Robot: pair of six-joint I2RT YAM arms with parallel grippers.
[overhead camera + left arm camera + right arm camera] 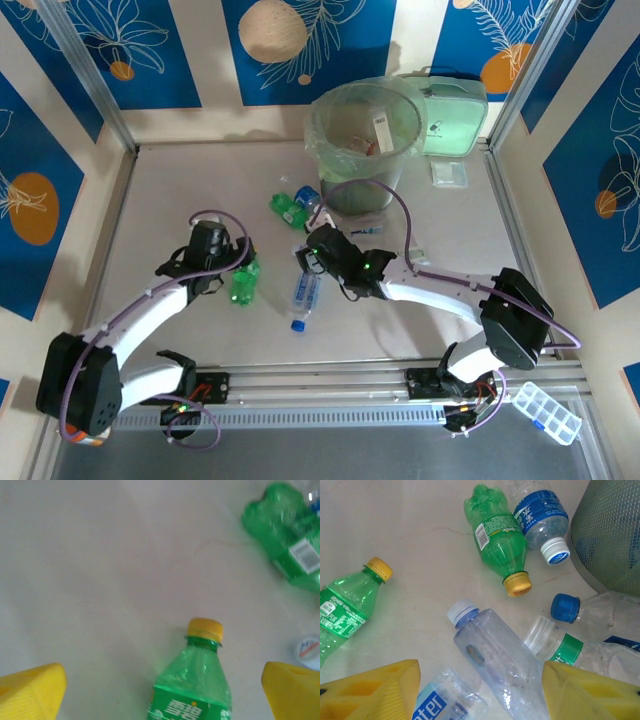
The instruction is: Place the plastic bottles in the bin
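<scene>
My left gripper draws back and lowers around the green bottle's labelled body (244, 283) (190, 707) next. That part of the bottle lies below and back from the gripper's open fingers.
A green bottle (196, 685) with a yellow cap lies on the table between the wide-apart yellow fingers of my open left gripper (162, 692), untouched; in the top view this bottle (244, 283) lies just beyond the left gripper (228, 262). My right gripper (480, 692) stands open over a clear bottle (502, 657) with a white cap, beside a blue-labelled bottle (437, 702). More plastic bottles lie beyond: a green one (500, 540), a blue-labelled one (540, 512), a blue-capped one (592, 610) and a green-labelled one (562, 647). The bin (362, 140), lined with a pale green bag, stands at the back.
A mint-green case (452, 118) leans behind the bin, with a small clear packet (449, 173) in front of it. A clear compartment box (545, 412) sits at the near right edge. Aluminium frame rails border the table on both sides.
</scene>
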